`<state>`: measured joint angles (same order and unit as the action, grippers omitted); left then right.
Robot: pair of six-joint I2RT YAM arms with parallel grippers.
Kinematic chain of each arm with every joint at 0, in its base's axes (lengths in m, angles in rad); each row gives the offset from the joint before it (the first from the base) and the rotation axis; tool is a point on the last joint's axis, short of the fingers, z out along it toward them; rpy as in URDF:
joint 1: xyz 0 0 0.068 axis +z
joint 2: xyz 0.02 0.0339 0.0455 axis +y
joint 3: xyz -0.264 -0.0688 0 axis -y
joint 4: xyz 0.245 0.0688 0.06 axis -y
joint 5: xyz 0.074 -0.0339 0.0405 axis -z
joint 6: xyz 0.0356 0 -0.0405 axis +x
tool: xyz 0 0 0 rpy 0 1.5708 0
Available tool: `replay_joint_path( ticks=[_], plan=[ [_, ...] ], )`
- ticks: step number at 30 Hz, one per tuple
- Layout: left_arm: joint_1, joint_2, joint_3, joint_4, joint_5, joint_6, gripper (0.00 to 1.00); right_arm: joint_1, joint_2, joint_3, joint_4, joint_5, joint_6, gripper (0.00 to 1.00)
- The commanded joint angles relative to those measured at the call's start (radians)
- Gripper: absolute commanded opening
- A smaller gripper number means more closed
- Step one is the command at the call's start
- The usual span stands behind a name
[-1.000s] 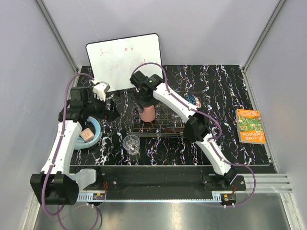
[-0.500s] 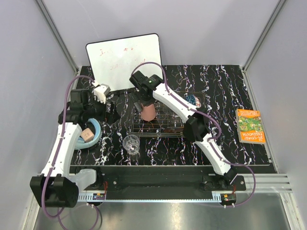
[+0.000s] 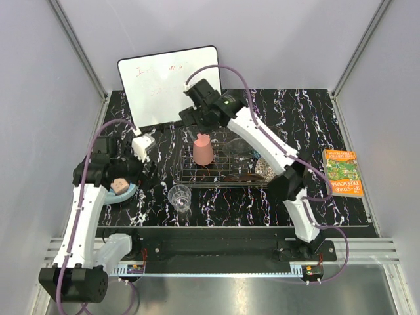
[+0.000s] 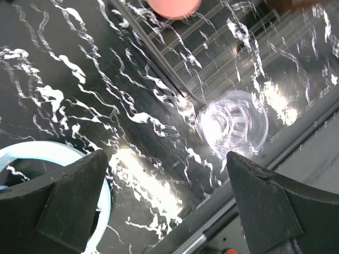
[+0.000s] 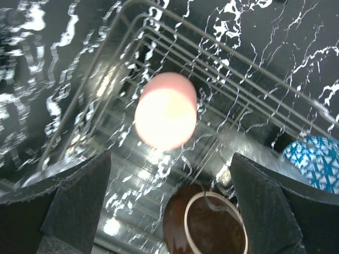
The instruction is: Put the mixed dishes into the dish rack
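Note:
Next, the left gripper lowers to its right in the top view onto the glass rim's closest side (image 4: 206, 138). The upright clear glass stands below it that way.
The pink cup (image 3: 203, 149) stands upside down in the left part of the dark wire dish rack (image 3: 226, 172). My right gripper (image 3: 196, 123) is open and empty above and behind it. In the right wrist view (image 5: 170, 159) the cup (image 5: 165, 110) lies ahead, apart from the fingers. A brown bowl with a cream rim (image 5: 207, 225) and the blue patterned bowl (image 5: 315, 161) sit in the rack (image 5: 132, 21). The clear glass (image 3: 179, 197) tumbler stands upright on the table in front of the rack. My left gripper (image 3: 149, 167) is open and empty, left of the glass (image 4: 233, 124).
A light-blue ring, open in the middle (image 3: 128, 190), with a small pinkish object in it sits under my left arm; part of the ring shows in the left wrist view (image 4: 37, 153). A whiteboard (image 3: 169, 84) leans at the back. An orange book (image 3: 342, 172) lies at the right.
My right gripper has let go of the pink cup and risen back away from it; the cup stays upside down in the rack. My left arm has drawn toward the near side.

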<state>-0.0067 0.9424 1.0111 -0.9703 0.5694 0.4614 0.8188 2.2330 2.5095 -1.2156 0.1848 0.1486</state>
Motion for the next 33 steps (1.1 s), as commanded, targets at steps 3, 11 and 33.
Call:
replay_joint_path(
  ticks=[3,11,33],
  plan=[
    [-0.039,-0.021,-0.068,-0.021,0.018,0.123,0.99,0.017,-0.306,-0.205,0.107,-0.082,0.086,1.0],
    [-0.254,0.038,-0.156,0.094,-0.149,0.074,0.99,0.02,-0.754,-0.833,0.468,-0.142,0.226,1.0],
    [-0.314,0.288,-0.216,0.246,-0.174,0.074,0.77,0.02,-0.957,-1.107,0.541,-0.11,0.298,0.94]
  ],
)
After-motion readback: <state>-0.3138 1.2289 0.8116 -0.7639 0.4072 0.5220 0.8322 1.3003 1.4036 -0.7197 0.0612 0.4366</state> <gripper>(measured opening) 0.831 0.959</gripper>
